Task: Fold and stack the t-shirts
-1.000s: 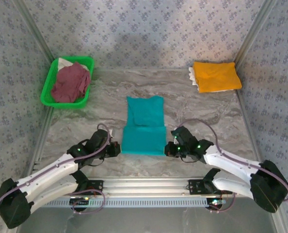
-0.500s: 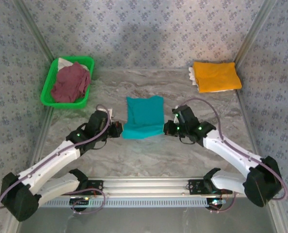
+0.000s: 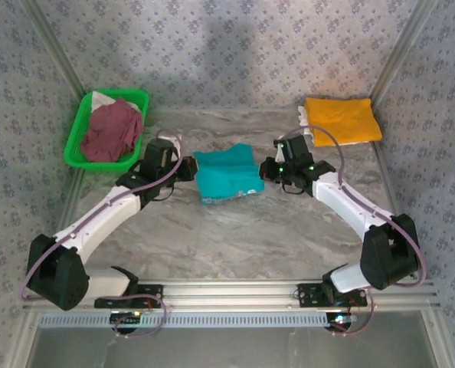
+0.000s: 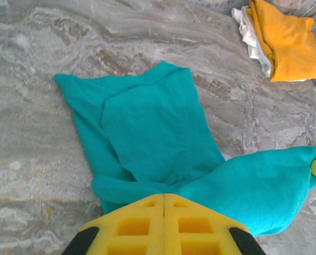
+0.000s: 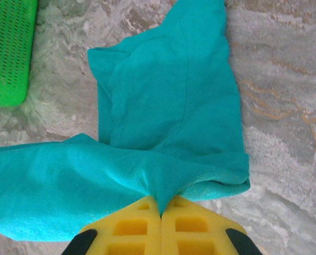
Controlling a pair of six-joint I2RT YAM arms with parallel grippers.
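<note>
My left gripper next carries its corner outward and down onto the teal t-shirt's far corner (image 3: 198, 154) (image 4: 62, 79) nearest the basket to release it. The teal t-shirt's near edge still hangs short.
The teal t-shirt (image 3: 224, 175) lies mid-table, its near edge lifted and doubled over toward the far edge. My left gripper (image 3: 188, 167) is shut on that edge's left corner, the yellow pads (image 4: 147, 223) meeting on cloth (image 4: 147, 133). My right gripper (image 3: 267, 170) pinches the right corner, with teal fabric (image 5: 168, 101) bunched into its closed pads (image 5: 200, 226). The lifted edge sags between the two grippers. An orange-yellow t-shirt (image 3: 342, 120) sits folded at the back right. A maroon t-shirt (image 3: 111, 130) is crumpled in the basket.
The green plastic basket (image 3: 76, 138) stands at the back left, close behind my left arm. A white cloth (image 4: 251, 37) peeks out under the orange-yellow t-shirt (image 4: 288, 45). Patterned walls close in the marble table on three sides.
Both grippers have carried the teal t-shirt's near edge away from the arm bases toward the far side, folding it over itself. Both arms are now stretched out further.
</note>
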